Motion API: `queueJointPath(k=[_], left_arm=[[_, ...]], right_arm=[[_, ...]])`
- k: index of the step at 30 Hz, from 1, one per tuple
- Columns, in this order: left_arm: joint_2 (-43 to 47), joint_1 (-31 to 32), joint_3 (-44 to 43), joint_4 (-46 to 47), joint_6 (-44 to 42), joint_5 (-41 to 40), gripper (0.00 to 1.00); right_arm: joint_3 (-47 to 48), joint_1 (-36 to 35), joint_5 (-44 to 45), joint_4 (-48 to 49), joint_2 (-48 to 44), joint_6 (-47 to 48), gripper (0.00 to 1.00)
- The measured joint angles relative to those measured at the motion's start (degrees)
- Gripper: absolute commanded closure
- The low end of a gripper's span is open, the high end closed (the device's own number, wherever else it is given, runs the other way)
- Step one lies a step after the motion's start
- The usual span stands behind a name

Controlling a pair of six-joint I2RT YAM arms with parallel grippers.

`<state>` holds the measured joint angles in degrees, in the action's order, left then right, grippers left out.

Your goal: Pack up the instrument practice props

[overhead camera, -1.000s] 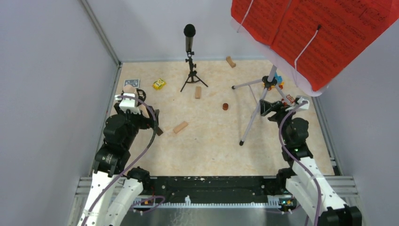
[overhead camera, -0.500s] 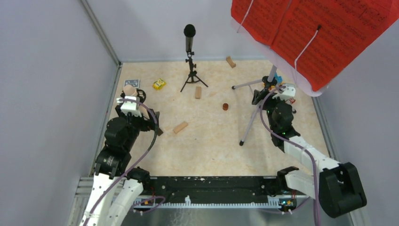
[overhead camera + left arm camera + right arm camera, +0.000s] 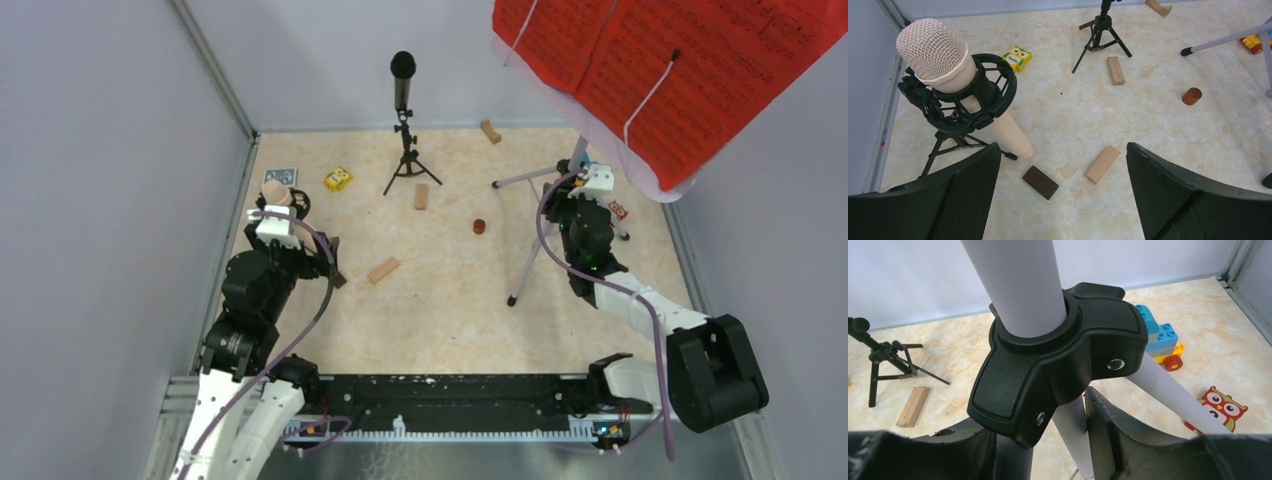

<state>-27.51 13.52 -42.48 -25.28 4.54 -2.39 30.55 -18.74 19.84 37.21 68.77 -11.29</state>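
The robot's right gripper will turn next, carry the stand to the left in the top view and release it there, because clear floor by the brown cylinder lies on that side.
The music stand has red sheet-music pages on a white desk, high at the right. Its silver tripod legs meet at a black hub. My right gripper sits just under that hub, its jaws closed in around the near leg and the centre post, the right finger touching the post. The beige microphone leans in a black shock mount on a small tripod at the left. My left gripper hangs open and empty beside it. The black microphone stands on its tripod at the back.
Tan wooden blocks lie on the floor, with a dark flat block, a brown cylinder, a yellow owl card, a red owl card and a toy car. Grey walls close in the left, back and right sides.
My right arm has swung up and left to the stand's hub and its jaws now sit around the legs. The red pages shifted slightly. My left arm barely moved.
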Motion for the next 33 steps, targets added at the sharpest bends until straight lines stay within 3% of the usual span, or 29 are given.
queueJointPath(k=[4, 10, 20, 27, 33], left_arm=[[0.0, 0.0, 0.2, 0.5, 0.0, 0.0, 0.01], [0.0, 0.0, 0.6, 0.8, -0.1, 0.0, 0.01], [0.0, 0.0, 0.7, 0.9, -0.2, 0.0, 0.01], [0.0, 0.0, 0.9, 1.0, -0.2, 0.0, 0.01], [0.0, 0.0, 0.9, 1.3, -0.2, 0.3, 0.01]], right_arm=[[-0.1, 0.0, -1.7, 0.4, 0.0, 2.2, 0.74], [-0.1, 0.7, -8.3, -1.9, -1.4, 5.4, 0.79], [0.5, 0.7, -31.4, -6.9, -3.5, 8.9, 0.91], [1.8, -0.2, -42.4, -9.4, -3.2, 9.6, 0.92], [5.8, -5.8, -48.9, -9.7, 2.0, 10.5, 0.93]])
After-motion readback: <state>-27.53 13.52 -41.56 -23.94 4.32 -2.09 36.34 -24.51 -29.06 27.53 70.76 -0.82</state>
